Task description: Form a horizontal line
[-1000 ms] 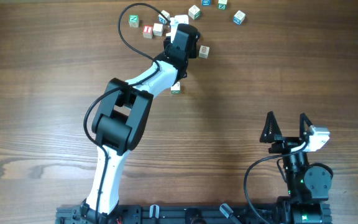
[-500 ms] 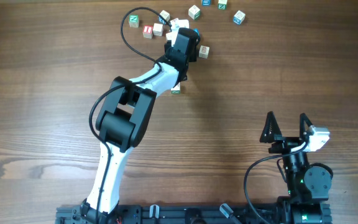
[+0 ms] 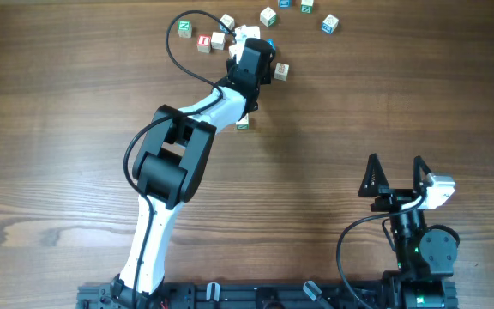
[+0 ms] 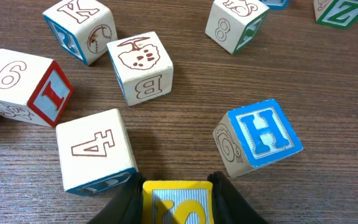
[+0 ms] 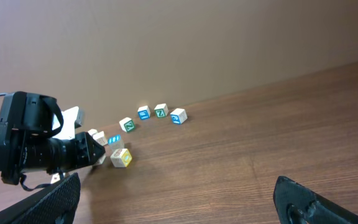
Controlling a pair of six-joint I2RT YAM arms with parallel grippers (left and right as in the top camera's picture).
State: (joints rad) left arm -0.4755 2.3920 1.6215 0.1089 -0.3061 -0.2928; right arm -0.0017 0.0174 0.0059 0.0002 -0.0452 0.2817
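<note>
Next, the left gripper rises, comes back and brings the yellow-framed cube (image 4: 178,198) down beside the whitish cube with the green mark (image 3: 243,123), which lies apart from the cluster.
My left gripper (image 4: 178,208) is shut on a yellow-framed letter cube (image 4: 178,198), with a black finger pressed against each side; the cube rests on the table. A white "4" cube (image 4: 98,152) lies close by its left finger and a blue "H" cube (image 4: 260,134) by its right. From overhead, the left gripper (image 3: 251,47) is at the far edge among scattered cubes. A whitish cube with a green mark (image 3: 243,123) peeks from under the left arm. No horizontal line of cubes is in view. My right gripper (image 3: 394,176) stands open and empty, near the front right.
Loose cubes ring the left gripper: a "B" cube (image 4: 140,67), a red "I" cube (image 4: 23,87), a "K" cube (image 4: 79,28), an "8" cube (image 4: 235,22). More lie along the far edge (image 3: 330,23). One cube (image 3: 281,70) sits to the right of the left wrist.
The left arm has moved down a little and its jaws have closed in on the yellow-framed cube. The right arm has not moved.
</note>
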